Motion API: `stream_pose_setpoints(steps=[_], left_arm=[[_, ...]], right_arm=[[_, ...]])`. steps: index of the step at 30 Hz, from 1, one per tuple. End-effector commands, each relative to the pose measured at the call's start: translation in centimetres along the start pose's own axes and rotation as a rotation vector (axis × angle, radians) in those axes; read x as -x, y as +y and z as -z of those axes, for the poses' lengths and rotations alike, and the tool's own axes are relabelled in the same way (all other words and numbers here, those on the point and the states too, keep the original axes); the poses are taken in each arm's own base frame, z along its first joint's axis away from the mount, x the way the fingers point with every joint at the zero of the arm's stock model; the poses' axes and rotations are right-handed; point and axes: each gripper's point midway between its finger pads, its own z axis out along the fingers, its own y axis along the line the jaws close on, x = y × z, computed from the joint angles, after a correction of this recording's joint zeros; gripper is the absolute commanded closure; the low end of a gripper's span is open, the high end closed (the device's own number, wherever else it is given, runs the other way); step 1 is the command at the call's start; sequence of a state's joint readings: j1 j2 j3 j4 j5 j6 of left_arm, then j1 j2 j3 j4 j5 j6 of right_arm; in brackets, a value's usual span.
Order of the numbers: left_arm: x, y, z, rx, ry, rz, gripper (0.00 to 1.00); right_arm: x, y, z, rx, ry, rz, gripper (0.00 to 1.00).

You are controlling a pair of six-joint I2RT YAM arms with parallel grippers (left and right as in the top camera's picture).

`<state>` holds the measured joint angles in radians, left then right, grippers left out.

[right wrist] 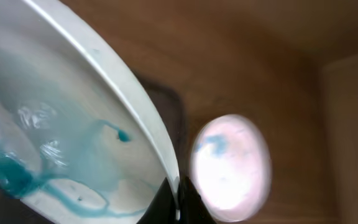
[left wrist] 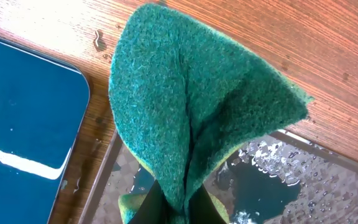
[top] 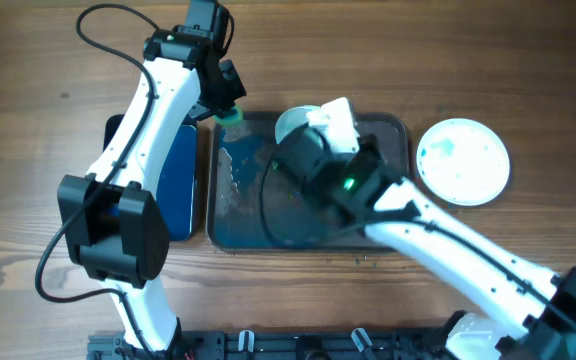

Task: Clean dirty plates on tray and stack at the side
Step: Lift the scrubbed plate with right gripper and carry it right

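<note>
My right gripper swings off the grey tray [top: 388, 130] and over the second plate next, then lowers to release the rim, since that plate already lies at the side.
My right gripper [right wrist: 176, 202] is shut on the rim of a dirty plate [right wrist: 48, 130], a white plate with teal smears, held tilted over the dark grey tray [top: 388, 130]; overhead only its edge [top: 290, 122] shows past the wrist. A second dirty plate [top: 463, 160] with teal streaks lies on the table right of the tray, and also shows in the right wrist view [right wrist: 230, 168]. My left gripper [left wrist: 178, 208] is shut on the folded green sponge [left wrist: 191, 112], at the tray's far left corner [top: 231, 113].
A glossy blue tray [top: 180, 180] lies left of the grey tray, under my left arm; its corner shows in the left wrist view [left wrist: 23, 118]. The grey tray's floor [left wrist: 303, 186] holds water and foam.
</note>
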<state>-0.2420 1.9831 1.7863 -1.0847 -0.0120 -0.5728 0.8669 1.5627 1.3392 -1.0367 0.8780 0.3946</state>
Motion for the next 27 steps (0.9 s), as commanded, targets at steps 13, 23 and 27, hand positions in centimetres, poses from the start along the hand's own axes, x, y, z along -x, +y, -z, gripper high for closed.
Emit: stream_pose_setpoints(steps=[13,23,27], left_arm=[[0.4,-0.7,0.8,-0.032,-0.024,-0.018,0.96],[0.7,-1.0,0.6,-0.041,-0.034,-0.018,0.96],[0.7,-0.9,0.5,-0.039,-0.032,-0.018,0.96]], right_arm=[[2.6,-0.4,4.0,-0.091,-0.193,0.014,0.96],[-3.7,-3.7,-7.1,0.55,0.448,-0.7,0.96],[-9.5,-13.5,-12.4,0.373,0.546,-0.984,0.96]])
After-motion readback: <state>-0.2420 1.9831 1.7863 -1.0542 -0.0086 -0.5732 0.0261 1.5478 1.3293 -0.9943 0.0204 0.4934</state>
